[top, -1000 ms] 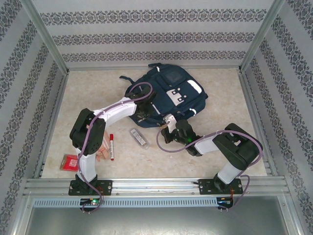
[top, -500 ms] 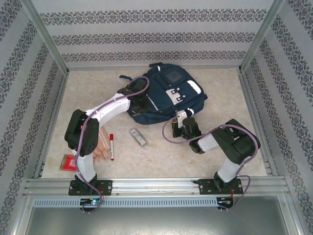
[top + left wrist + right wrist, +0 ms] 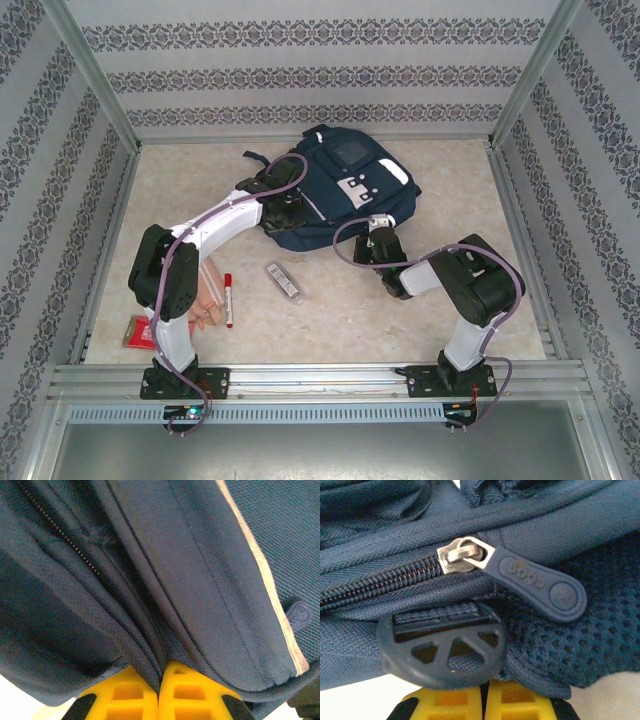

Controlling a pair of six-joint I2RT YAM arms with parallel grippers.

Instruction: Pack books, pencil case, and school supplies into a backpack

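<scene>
The blue zipper pull (image 3: 537,587) lies just outward of my right gripper, past the strap buckle (image 3: 440,650), so I will move its closed fingers slightly outward toward the pull and release.
The navy backpack (image 3: 345,180) lies at the back middle of the table. My left gripper (image 3: 284,208) is at its left edge, and the left wrist view shows the yellow fingers (image 3: 130,692) shut on a fold of the backpack (image 3: 200,570) fabric. My right gripper (image 3: 378,233) is at the bag's near right corner. It is shut against the backpack (image 3: 395,540) edge, just under a round plastic strap buckle (image 3: 440,650) and a zipper pull (image 3: 535,582). The clear pencil case (image 3: 284,281), red-capped marker (image 3: 228,298), wood pieces (image 3: 208,296) and red packet (image 3: 142,331) lie near the front left. The books are out of view.
Metal frame rails and patterned walls close the table in on all sides. A black backpack strap (image 3: 258,158) trails off the bag's left side. Bare tabletop (image 3: 440,190) stretches to the right of the bag and in front of it.
Both grippers have moved away from the bases toward the back wall, and the backpack has shifted back and turned with them. The loose supplies have not moved.
</scene>
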